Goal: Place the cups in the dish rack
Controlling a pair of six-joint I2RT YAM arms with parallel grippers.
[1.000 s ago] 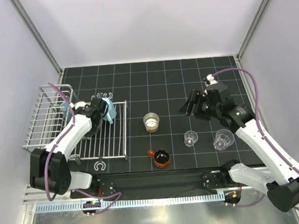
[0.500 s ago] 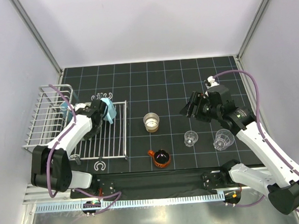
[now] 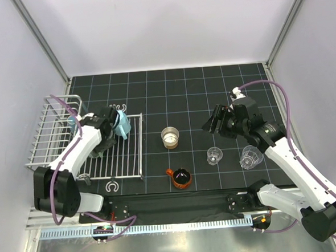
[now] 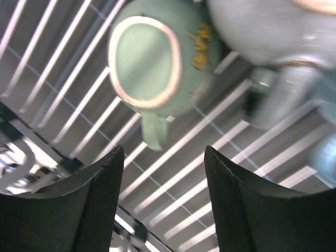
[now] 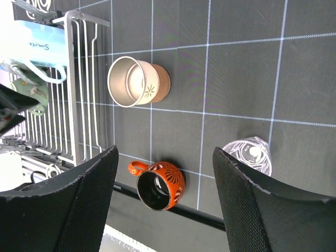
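Observation:
I should move my right gripper back, left in the top view and down onto the orange cup's opposite rim, with the orange cup's handle toward the rack (image 3: pixel 124 157).
My left gripper (image 4: pixel 164 157) hangs open over the flat slatted part of the dish rack (image 3: pixel 124 157), nothing between its fingers (image 4: pixel 100 205). Just ahead of it a mint green cup (image 4: pixel 152 58) lies on the slats, handle toward the gripper, with a grey cup (image 4: pixel 268 26) beside it. A blue cup (image 3: pixel 121 122) rests at the rack's far edge. On the mat stand a beige and brown cup (image 3: pixel 170 137), an orange cup (image 3: pixel 181 177) and two clear cups (image 3: pixel 215 155) (image 3: pixel 250 157). My right gripper (image 3: pixel 213 121) hovers open above the mat; its wrist view shows the orange cup (image 5: pixel 157 185) below.
The rack's raised basket (image 3: pixel 51 130) stands at the far left against the wall. Small wire hooks (image 3: pixel 110 186) lie beside the rack near the front. The mat's front edge runs just in front of the orange cup.
My left gripper has opened and let go of the mint green cup, which now lies on the slats. The right arm shifted only slightly.

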